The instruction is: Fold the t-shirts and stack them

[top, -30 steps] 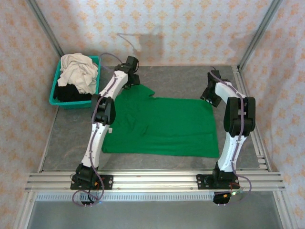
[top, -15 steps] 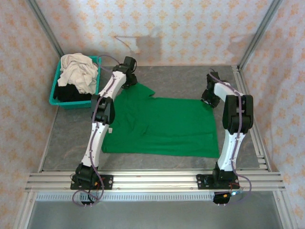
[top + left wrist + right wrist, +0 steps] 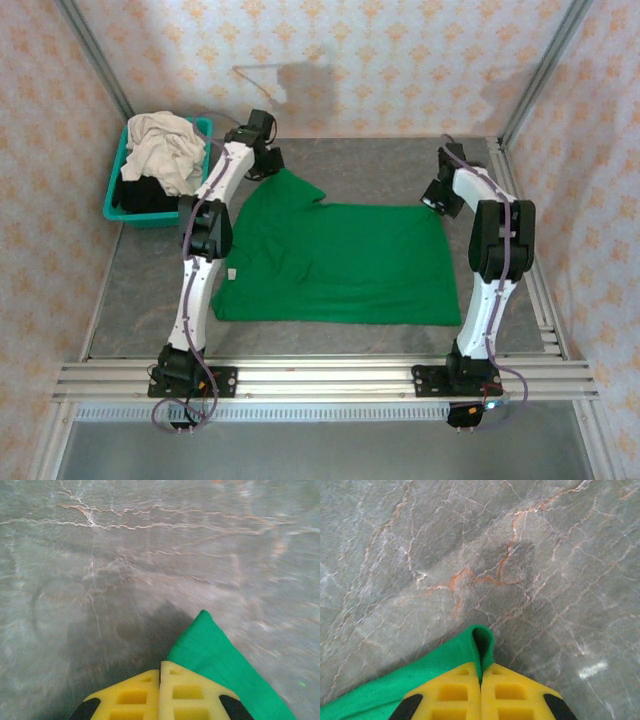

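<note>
I need to carry the small raised fold back with my right gripper next and release it over the shirt's side edge [image 3: 444,264], as that edge runs back from the gripper.
A bright green t-shirt [image 3: 340,260] lies spread flat on the grey stone table between the two arms. At the shirt's far left corner, my left gripper [image 3: 268,163] is shut. In the left wrist view its yellow fingers [image 3: 160,664] meet, and green cloth [image 3: 225,665] comes out from under the right one. My right gripper [image 3: 437,200] is at the far right corner. It [image 3: 481,672] is shut on a small raised fold of green cloth [image 3: 482,642]. Cream-white [image 3: 165,148] and black [image 3: 145,195] t-shirts are piled in the basket.
The teal plastic basket [image 3: 112,195] stands at the far left, close to the left arm. Metal frame posts and patterned walls enclose the table. A metal rail [image 3: 320,380] runs along the near edge by the arm bases.
Both grippers have shut on the shirt's far corners. The left gripper has moved back and left, drawing that corner into a point; the right gripper has barely shifted.
</note>
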`<control>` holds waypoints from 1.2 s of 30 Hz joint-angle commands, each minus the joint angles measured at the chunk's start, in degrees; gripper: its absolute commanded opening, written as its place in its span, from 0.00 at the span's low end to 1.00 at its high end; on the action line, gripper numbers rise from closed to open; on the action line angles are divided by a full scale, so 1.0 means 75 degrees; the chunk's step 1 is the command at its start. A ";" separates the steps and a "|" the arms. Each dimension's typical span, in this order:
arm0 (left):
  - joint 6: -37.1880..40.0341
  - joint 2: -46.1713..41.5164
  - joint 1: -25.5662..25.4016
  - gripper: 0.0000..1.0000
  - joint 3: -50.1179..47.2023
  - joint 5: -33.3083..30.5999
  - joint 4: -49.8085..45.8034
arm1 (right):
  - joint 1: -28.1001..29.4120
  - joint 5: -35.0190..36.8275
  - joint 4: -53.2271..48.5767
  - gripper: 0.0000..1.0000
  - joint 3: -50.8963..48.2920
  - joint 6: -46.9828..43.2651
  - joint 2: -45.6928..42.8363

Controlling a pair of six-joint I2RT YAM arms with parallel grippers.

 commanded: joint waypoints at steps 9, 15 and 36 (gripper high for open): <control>0.0057 -0.4846 0.0111 0.00 -0.4897 0.0970 0.1573 | -0.0034 -0.0532 0.0245 0.00 -0.1883 0.0013 -0.2597; -0.0160 -0.7736 0.0076 0.00 -0.8629 0.1186 0.2544 | -0.0034 -0.0769 0.0284 0.00 -0.3539 0.0321 -0.4003; -0.1250 -1.1855 -0.0761 0.00 -1.3427 0.0467 0.1964 | -0.0057 -0.0406 -0.0505 0.21 -0.4860 0.0529 -0.4822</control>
